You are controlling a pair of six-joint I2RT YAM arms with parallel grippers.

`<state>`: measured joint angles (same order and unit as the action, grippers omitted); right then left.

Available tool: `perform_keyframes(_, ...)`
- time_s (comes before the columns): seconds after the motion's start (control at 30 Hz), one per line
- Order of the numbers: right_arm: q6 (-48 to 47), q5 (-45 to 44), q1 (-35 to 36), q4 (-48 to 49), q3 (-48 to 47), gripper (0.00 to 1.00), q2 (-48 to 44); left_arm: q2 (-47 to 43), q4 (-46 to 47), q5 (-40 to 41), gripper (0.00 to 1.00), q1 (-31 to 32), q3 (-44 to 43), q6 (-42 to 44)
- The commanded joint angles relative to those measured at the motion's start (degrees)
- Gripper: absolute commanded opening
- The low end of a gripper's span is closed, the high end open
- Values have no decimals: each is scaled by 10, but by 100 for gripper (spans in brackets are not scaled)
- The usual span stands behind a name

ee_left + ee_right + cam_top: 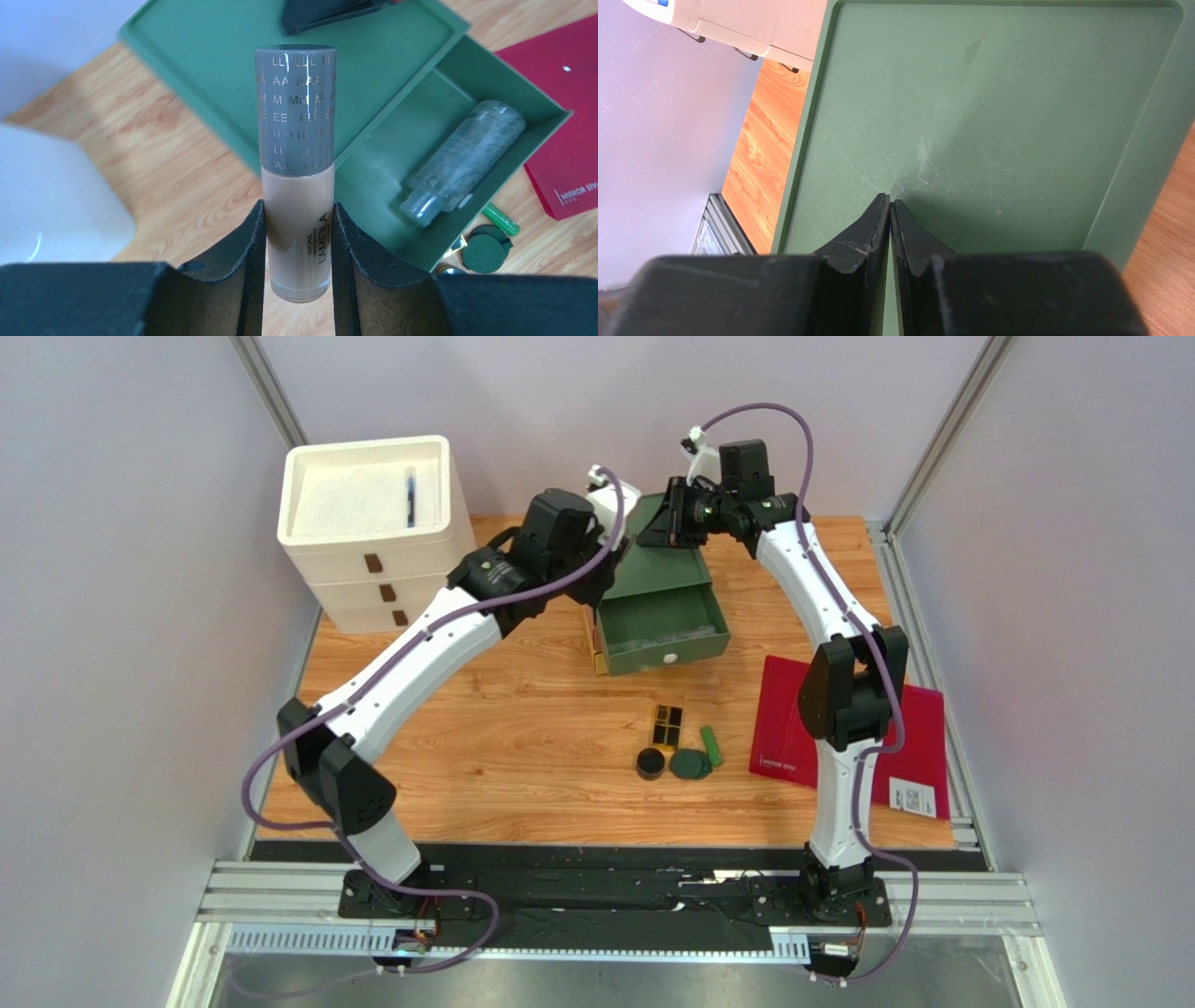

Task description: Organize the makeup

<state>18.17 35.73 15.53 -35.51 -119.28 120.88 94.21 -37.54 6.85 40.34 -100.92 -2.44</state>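
The drawer's bottom beside the clear tube is empty, so the left gripper should shift to the right in the top view, over the open green drawer (659, 623).
My left gripper (298, 234) is shut on the beige tube (298, 210), which has a grey lettered cap and stands upright between the pads. It hangs over the left edge of the pulled-out green drawer (382, 150). A clear tube (463, 164) lies inside that drawer. My right gripper (889, 203) is shut, its tips against the flat top of the green box (990, 105). On the table in front of the drawer (659, 623) lie the black-and-gold case (668, 723), the round black jar (650, 763), the dark green compact (689, 765) and the bright green stick (713, 745).
A dark red folder (842, 735) lies flat to the right of the loose makeup. A white drawer unit (372, 518) stands at the back left. Grey walls close in both sides of the wooden table (519, 742).
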Motion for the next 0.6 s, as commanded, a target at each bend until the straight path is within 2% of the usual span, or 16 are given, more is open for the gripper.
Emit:
perform_keyframes(0.0,-2,-14,1,-54,19,14,36,47,15,-92,0,25,-53,86)
perform_keyframes(0.3,-1,-9,-1,-57,18,14,44,73,13,-158,1,40,-31,89)
perform_keyframes(0.4,-2,-9,-2,-57,17,15,44,73,6,-155,24,39,-30,81)
perform_keyframes(0.43,-1,-10,-1,-57,16,15,44,75,5,-152,52,39,-32,78)
perform_keyframes(0.47,-1,-9,-1,-57,15,15,45,74,6,-149,65,39,-32,76)
perform_keyframes(0.53,1,-9,-2,-57,12,15,47,74,8,-135,76,40,-35,83)
perform_keyframes(0.57,1,-9,-1,-57,12,15,48,74,8,-126,77,39,-37,86)
